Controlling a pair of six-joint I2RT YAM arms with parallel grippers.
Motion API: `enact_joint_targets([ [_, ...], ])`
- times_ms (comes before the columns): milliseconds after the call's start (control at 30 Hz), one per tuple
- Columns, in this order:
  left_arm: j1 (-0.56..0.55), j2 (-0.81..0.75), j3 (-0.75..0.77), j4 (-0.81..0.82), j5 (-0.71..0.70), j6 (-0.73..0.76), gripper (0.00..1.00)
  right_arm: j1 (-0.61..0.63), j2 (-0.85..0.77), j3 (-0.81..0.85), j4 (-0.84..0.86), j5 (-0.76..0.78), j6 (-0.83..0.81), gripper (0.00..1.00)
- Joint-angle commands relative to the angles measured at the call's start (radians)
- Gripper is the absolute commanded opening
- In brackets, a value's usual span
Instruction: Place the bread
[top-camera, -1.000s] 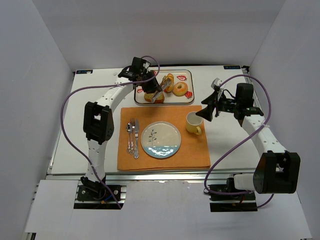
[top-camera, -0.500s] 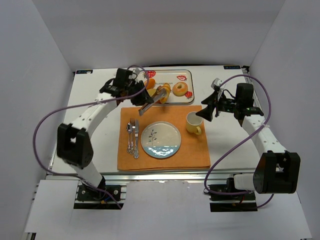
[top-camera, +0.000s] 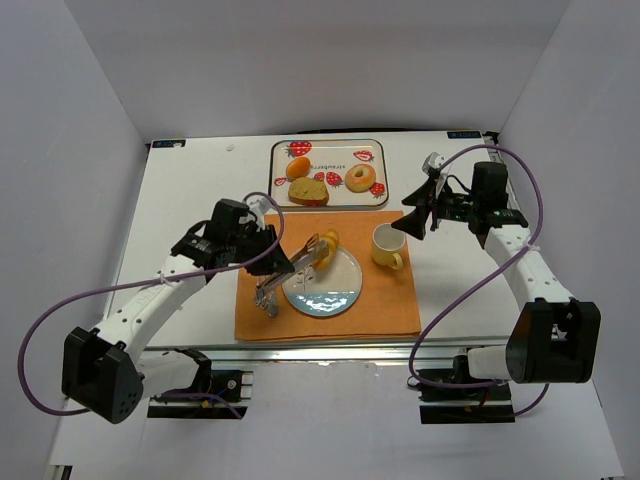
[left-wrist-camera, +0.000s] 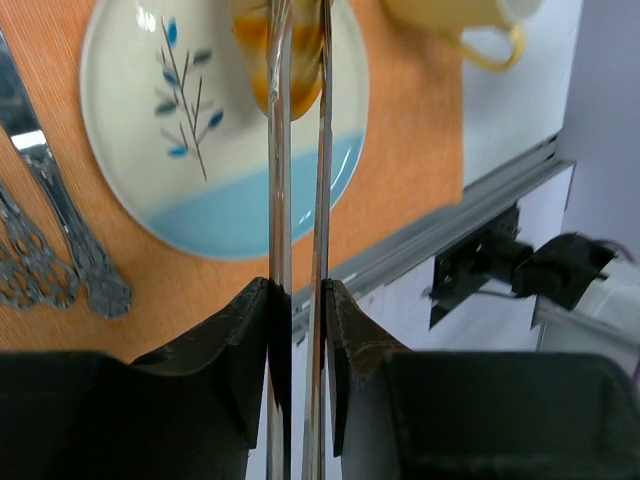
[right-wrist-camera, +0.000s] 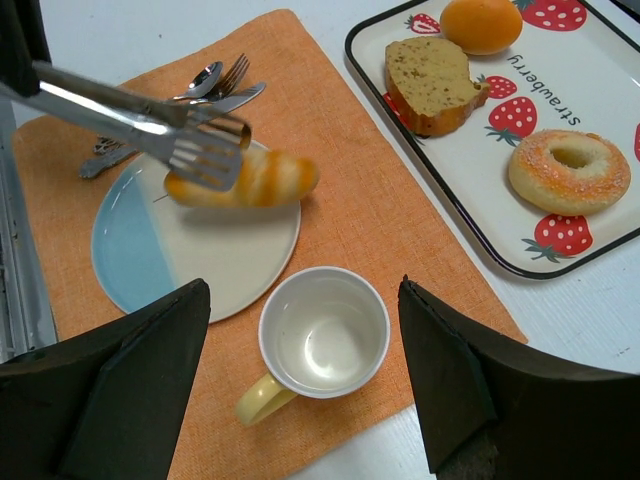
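Observation:
The bread hangs above the plate's far rim, so the robot's left gripper should move the bread down and slightly back onto the plate before it eases the tongs open to release the bread.
The bread, a golden striped roll, hangs pinched between the ends of metal tongs just above the far edge of the blue-and-white plate. My left gripper is shut on the tongs' handles. In the left wrist view the tongs run from my gripper up to the bread over the plate. The right wrist view shows the bread in the tongs. My right gripper stands open above the yellow cup, holding nothing.
The strawberry tray at the back holds a donut, a bread slice and an orange bun. Cutlery lies left of the plate on the orange placemat. The cup stands right of the plate.
My left arm has swung from the tray toward me, carrying the bread in the tongs to above the plate. The right arm has barely moved.

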Motion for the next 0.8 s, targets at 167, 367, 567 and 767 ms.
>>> enact_joint_targets([
  [167, -0.044, -0.059, -0.04, -0.001, -0.017, 0.001, 0.0, -0.006, 0.0, 0.048, -0.036, -0.036, -0.008, 0.8],
  [367, -0.05, -0.053, -0.018, -0.039, -0.025, 0.024, 0.09, -0.006, -0.005, 0.04, -0.038, -0.035, -0.008, 0.8],
  [567, -0.053, -0.051, -0.01, -0.061, -0.019, 0.028, 0.23, -0.006, -0.003, 0.04, -0.036, -0.036, -0.006, 0.8],
  [767, -0.057, -0.053, -0.007, -0.059, -0.008, 0.024, 0.32, -0.006, -0.005, 0.039, -0.035, -0.036, -0.008, 0.81],
])
